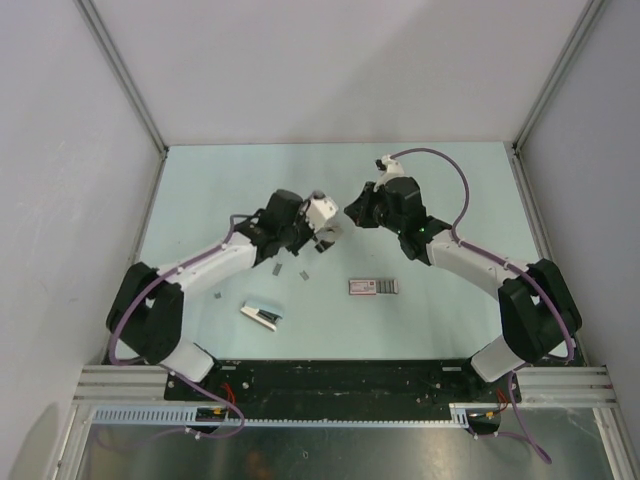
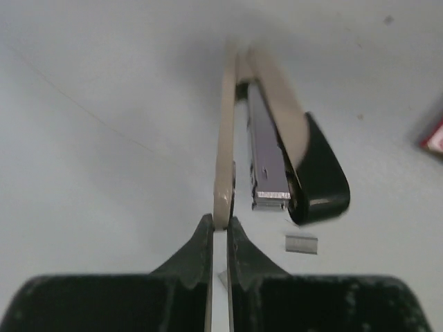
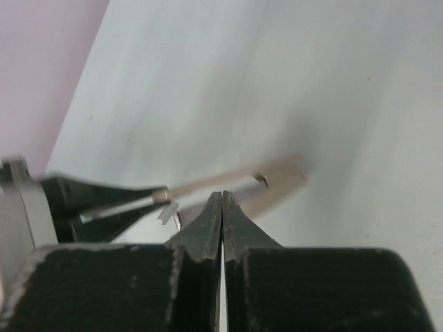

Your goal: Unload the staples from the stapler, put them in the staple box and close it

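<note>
I need to carry the held stapler [image 1: 326,245] outward with my left gripper next, lower it there and let go of the end of the beige arm, because the tabletop farther outward [image 1: 333,192] is clear of staple bits.
The stapler [image 2: 228,131] is beige with a black cap and hangs open. Its metal magazine [image 2: 266,159] shows a grey staple end at its tip. My left gripper [image 2: 220,223] is shut on the end of the stapler's beige arm and holds it above the table. In the top view the left gripper [image 1: 318,232] and stapler [image 1: 326,245] sit mid-table. My right gripper [image 3: 221,196] is shut, its tips just in front of the blurred beige stapler arm [image 3: 277,176]. In the top view the right gripper [image 1: 350,212] faces the left one. A loose staple piece [image 2: 302,243] lies below the magazine.
A flat pink-red rectangular piece [image 1: 373,286] lies on the table right of centre; its edge shows in the left wrist view [image 2: 435,138]. A short pale grey strip [image 1: 262,314] lies tilted near the left arm. Small grey staple bits [image 1: 304,275] are scattered below the grippers.
</note>
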`<state>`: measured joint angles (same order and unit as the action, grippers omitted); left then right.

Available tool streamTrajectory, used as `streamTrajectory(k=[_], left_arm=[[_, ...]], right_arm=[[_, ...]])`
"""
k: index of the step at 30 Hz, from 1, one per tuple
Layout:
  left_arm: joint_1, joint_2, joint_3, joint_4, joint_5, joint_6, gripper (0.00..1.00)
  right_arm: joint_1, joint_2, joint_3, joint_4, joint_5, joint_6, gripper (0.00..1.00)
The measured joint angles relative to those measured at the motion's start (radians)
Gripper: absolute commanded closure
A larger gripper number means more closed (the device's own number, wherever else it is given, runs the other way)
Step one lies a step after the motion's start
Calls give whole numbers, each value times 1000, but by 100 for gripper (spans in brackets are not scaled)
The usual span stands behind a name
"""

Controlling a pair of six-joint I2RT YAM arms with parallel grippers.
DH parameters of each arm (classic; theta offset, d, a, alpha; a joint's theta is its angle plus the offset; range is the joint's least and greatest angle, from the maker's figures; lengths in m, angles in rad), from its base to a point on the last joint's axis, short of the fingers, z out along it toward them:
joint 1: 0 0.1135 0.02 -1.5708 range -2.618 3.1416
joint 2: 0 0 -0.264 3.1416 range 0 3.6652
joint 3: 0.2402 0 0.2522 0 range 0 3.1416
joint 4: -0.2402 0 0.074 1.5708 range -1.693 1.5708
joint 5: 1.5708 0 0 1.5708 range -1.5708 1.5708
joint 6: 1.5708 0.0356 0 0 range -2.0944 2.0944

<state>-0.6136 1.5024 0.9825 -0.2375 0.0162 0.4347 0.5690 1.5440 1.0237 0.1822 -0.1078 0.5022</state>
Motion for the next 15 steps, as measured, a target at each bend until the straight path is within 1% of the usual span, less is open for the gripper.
streamTrajectory(k=[5, 9, 13, 15], left_arm=[[113, 96, 144, -22, 62, -146, 97], [190, 151, 200, -40, 95, -219, 97], [209, 202, 250, -60, 127, -266, 96], [218, 240, 288, -65, 153, -289, 94]], right_arm=[[0, -12, 0, -43, 30, -17, 100], [0, -20, 0, -73, 58, -32, 100], [0, -20, 0, -114, 101, -35, 99], [0, -20, 0, -135, 128, -36, 95]])
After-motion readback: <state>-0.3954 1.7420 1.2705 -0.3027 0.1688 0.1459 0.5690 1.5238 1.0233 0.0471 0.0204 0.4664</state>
